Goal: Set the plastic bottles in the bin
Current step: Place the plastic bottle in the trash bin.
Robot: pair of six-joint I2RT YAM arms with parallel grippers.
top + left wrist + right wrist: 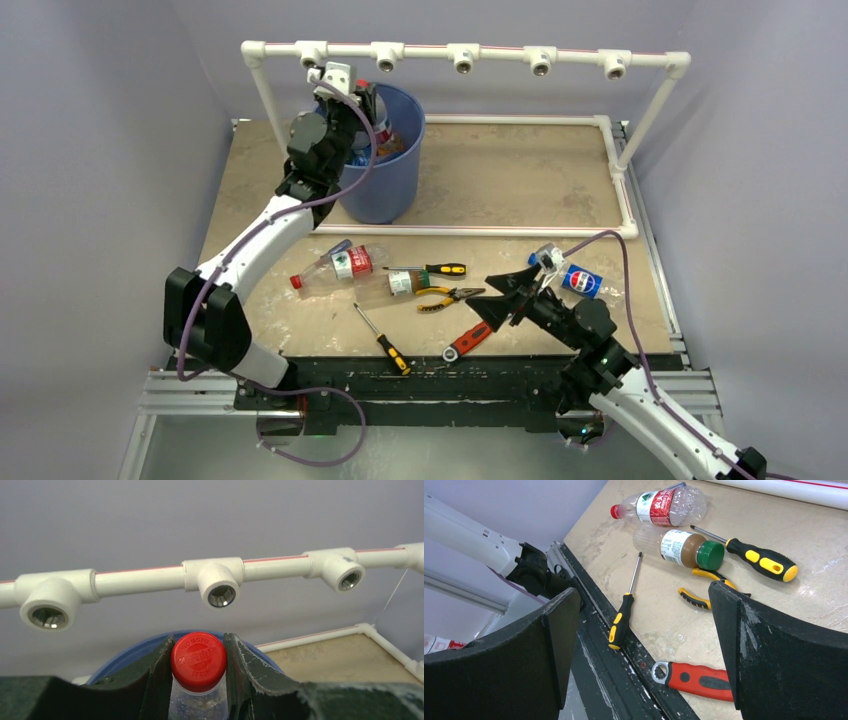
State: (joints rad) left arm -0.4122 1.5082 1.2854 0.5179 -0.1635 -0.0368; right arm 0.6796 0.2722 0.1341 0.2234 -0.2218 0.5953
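I will lower the clear bottle with the red cap with my left gripper toward the middle of the opening (pixel 378 126) and then let go of the bottle. It is still high over the bin's opening.
My left gripper (pixel 366 106) hangs over the blue bin (pixel 385 192), shut on a clear bottle with a red cap (pixel 198 661); the bin's rim (pixel 129 651) shows right behind the fingers. Other bottles lie inside the bin. On the table lie a clear bottle with a red label (pixel 338 266) (pixel 660 503), a green-capped bottle (pixel 392 284) (pixel 680 547) and a blue bottle (pixel 583 282). My right gripper (pixel 506 301) (pixel 644 593) stands open and holds nothing, above the near table edge, just left of the blue bottle.
The white pipe frame (pixel 460 52) (pixel 215 577) runs just beyond the bin and along the table's back right. Two screwdrivers (pixel 382 340) (pixel 764 562), yellow pliers (pixel 445 297) and a red-handled wrench (pixel 468 341) (pixel 700 680) lie near the bottles at the front.
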